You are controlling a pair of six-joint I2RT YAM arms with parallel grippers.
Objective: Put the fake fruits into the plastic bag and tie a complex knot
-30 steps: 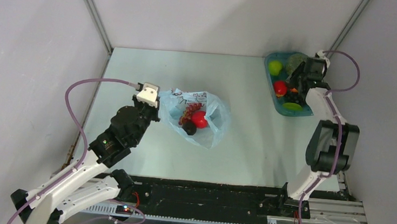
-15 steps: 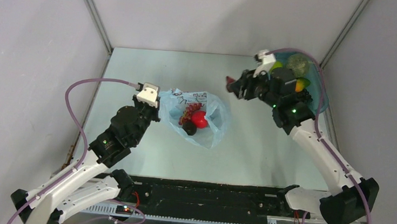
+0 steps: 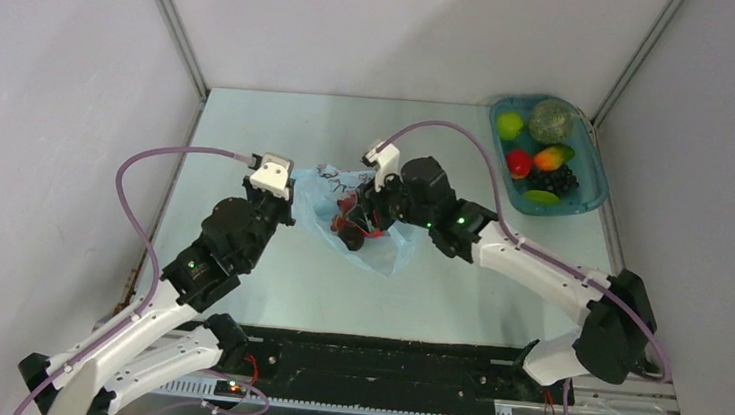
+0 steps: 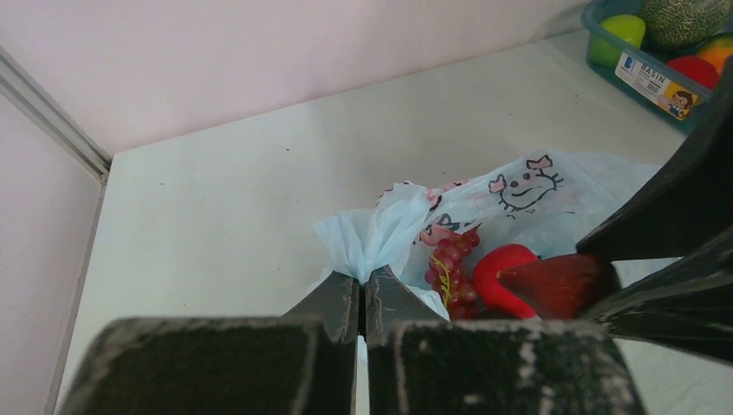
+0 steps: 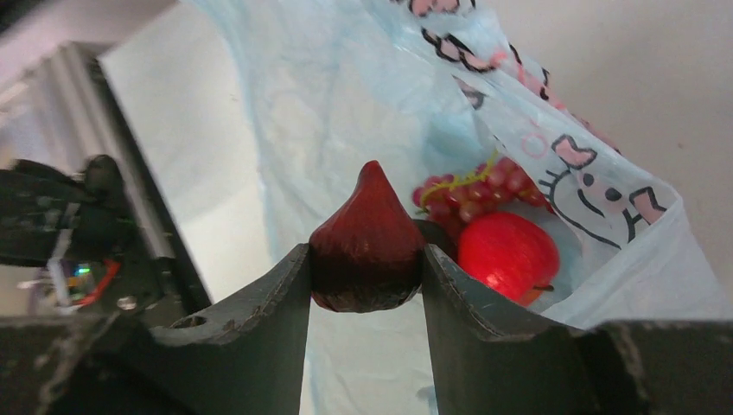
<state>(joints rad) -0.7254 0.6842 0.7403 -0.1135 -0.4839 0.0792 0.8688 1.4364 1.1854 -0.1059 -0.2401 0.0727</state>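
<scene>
The bag's rim is held up, so the robot's right gripper will next go down through the bag's opening beside the red apple [image 3: 374, 234] and release the dark red pointed fruit.
The light-blue plastic bag [image 3: 384, 256] lies open on the table's middle, printed with cartoon faces [image 4: 523, 188]. My left gripper [image 3: 293, 199] [image 4: 363, 282] is shut on a bunched piece of the bag's rim and holds the mouth up. My right gripper [image 3: 355, 216] [image 5: 367, 270] is at the bag's mouth, shut on a dark red pointed fruit [image 5: 367, 233] [image 4: 562, 282]. Inside the bag lie a red apple [image 5: 506, 253] and a red grape bunch [image 5: 471, 194]. More fake fruits [image 3: 538, 157] sit in the tray. No knot is in view.
A teal oval tray [image 3: 597, 182] stands at the back right with green [image 3: 510, 126], red [image 3: 519, 164], orange-yellow [image 3: 550, 157] and dark purple grape [image 3: 555, 180] fruits. Enclosure walls close in behind and at both sides. The left arm's cable [image 3: 161, 164] loops at left.
The right arm has swung from the tray leftward to the bag's mouth, carrying the dark red fruit. The left gripper has held its grip on the bag's rim without moving.
</scene>
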